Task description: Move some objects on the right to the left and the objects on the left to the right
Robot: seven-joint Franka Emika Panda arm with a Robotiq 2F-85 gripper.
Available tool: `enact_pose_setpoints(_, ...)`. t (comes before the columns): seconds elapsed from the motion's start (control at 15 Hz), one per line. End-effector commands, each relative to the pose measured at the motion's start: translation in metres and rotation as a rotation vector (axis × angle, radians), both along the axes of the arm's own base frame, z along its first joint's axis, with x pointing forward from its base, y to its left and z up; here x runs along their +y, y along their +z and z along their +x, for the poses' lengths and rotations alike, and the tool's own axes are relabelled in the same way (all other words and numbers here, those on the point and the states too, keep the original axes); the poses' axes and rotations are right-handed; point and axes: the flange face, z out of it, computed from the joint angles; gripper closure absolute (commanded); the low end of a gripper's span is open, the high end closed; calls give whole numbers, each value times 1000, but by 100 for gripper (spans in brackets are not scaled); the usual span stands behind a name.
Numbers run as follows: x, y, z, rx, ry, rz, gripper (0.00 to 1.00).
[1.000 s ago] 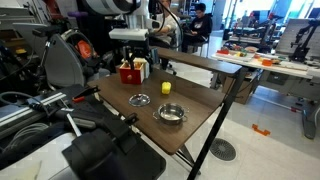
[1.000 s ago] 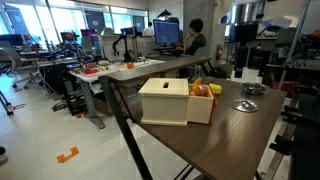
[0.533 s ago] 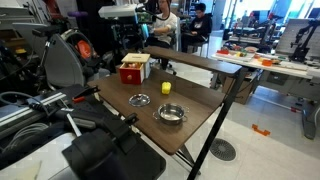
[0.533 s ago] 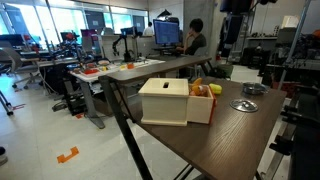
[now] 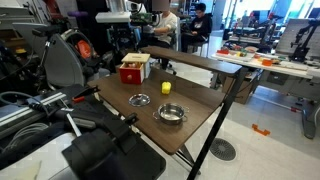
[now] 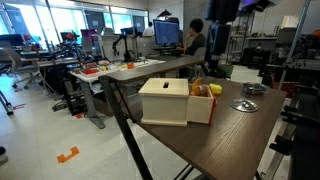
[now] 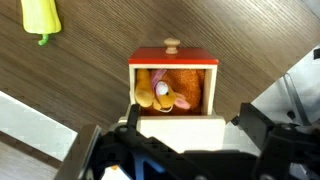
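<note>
My gripper comes down next, fingers spread, into the open part of the box onto the yellow-orange plush toy [image 7: 167,96], because the toy lies down between the box's sides.
A wooden box with a red wall and cream lid [image 5: 133,68] stands at the far end of the dark table; it also shows in an exterior view [image 6: 166,101]. In the wrist view the box [image 7: 175,58] holds an orange plush toy [image 7: 172,90]. A yellow object [image 5: 166,87] lies near it, also seen in the wrist view [image 7: 41,15]. My gripper [image 7: 188,150] is open and empty, hanging well above the box [image 5: 124,38] [image 6: 221,45].
A round metal lid [image 5: 140,100] and a metal bowl [image 5: 172,113] sit on the table nearer the front; the lid also shows in an exterior view [image 6: 246,105]. A raised wooden shelf [image 5: 195,58] runs along the back. Desks and a seated person [image 6: 194,38] are behind.
My gripper has risen from over the table beside the box to well above the box. The box and the other objects have not moved.
</note>
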Motion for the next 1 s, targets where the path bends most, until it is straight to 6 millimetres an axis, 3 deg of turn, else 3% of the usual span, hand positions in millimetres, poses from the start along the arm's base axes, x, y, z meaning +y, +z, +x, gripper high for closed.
enact_pose_setpoints(0.0, 2, -29, 22, 20, -2, 5, 0)
enact_pose_setpoints(0.33, 8, -58, 39, 51, -11, 9, 0)
enact_pose_setpoints(0.93, 2, -66, 61, 33, -51, 13, 0)
